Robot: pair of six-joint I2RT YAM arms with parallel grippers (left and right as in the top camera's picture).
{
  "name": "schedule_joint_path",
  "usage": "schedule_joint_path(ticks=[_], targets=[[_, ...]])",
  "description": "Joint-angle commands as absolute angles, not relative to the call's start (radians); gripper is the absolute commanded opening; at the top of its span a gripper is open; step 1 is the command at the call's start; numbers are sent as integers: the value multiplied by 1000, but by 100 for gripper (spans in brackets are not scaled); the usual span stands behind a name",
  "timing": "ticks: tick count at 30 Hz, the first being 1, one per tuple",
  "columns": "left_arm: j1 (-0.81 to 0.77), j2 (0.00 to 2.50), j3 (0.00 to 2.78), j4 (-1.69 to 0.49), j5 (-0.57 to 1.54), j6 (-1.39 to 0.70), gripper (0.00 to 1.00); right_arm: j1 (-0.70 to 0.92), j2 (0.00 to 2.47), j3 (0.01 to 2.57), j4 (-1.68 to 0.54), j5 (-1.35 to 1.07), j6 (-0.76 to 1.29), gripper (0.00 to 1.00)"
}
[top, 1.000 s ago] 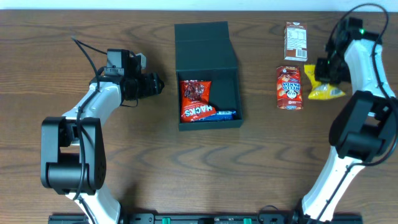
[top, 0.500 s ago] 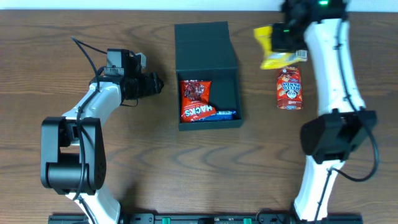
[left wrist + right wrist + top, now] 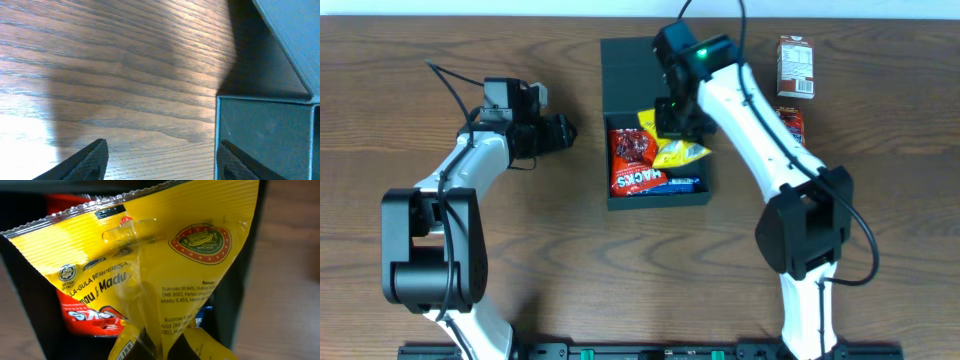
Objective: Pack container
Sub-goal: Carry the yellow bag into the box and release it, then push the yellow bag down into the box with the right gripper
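Note:
The box still has room beside the red packet, so I need to lower the yellow snack packet into that side with my right gripper next and release it.
The container (image 3: pixel 652 62) is a matte black square box with its flap lid open, at the table's middle back. Inside lie a red snack packet (image 3: pixel 633 163) and a blue packet (image 3: pixel 682 184). My right gripper (image 3: pixel 675 125) is shut on a yellow snack packet (image 3: pixel 678 152) and holds it over the box's opening. In the right wrist view the yellow packet (image 3: pixel 165 275) fills the frame, with the red packet (image 3: pixel 92 315) beneath. My left gripper (image 3: pixel 563 131) is open and empty, left of the box; its wrist view shows the box wall (image 3: pixel 265 135).
A brown carton (image 3: pixel 796 67) lies at the back right. A red packet (image 3: pixel 792 124) lies below it, partly hidden by my right arm. Bare wood table (image 3: pixel 570 260) lies in front of the box.
My right arm has swung left from the back right, carrying the yellow packet over the box's opening. My left arm has barely moved.

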State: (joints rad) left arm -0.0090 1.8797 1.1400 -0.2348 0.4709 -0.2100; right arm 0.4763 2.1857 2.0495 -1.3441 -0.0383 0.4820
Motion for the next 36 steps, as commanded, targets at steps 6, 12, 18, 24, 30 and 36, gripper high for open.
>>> schedule_joint_path(ticks=[6, 12, 18, 24, 30, 36], targets=[[12, 1896, 1147, -234, 472, -210, 71, 494, 2168, 1933, -1280, 94, 659, 2], [13, 1896, 1147, -234, 472, -210, 74, 506, 2168, 1824, -1144, 94, 680, 2], [13, 1896, 1147, -234, 472, -210, 75, 516, 2168, 1700, -1000, 114, 680, 2], [13, 1896, 1147, -234, 472, -210, 75, 516, 2171, 1620, -927, 117, 649, 2], [13, 1896, 1147, -233, 472, -209, 76, 514, 2161, 1734, -957, 116, 498, 44], [13, 1896, 1147, -233, 472, -209, 77, 514, 2122, 2026, -1116, 115, 422, 62]])
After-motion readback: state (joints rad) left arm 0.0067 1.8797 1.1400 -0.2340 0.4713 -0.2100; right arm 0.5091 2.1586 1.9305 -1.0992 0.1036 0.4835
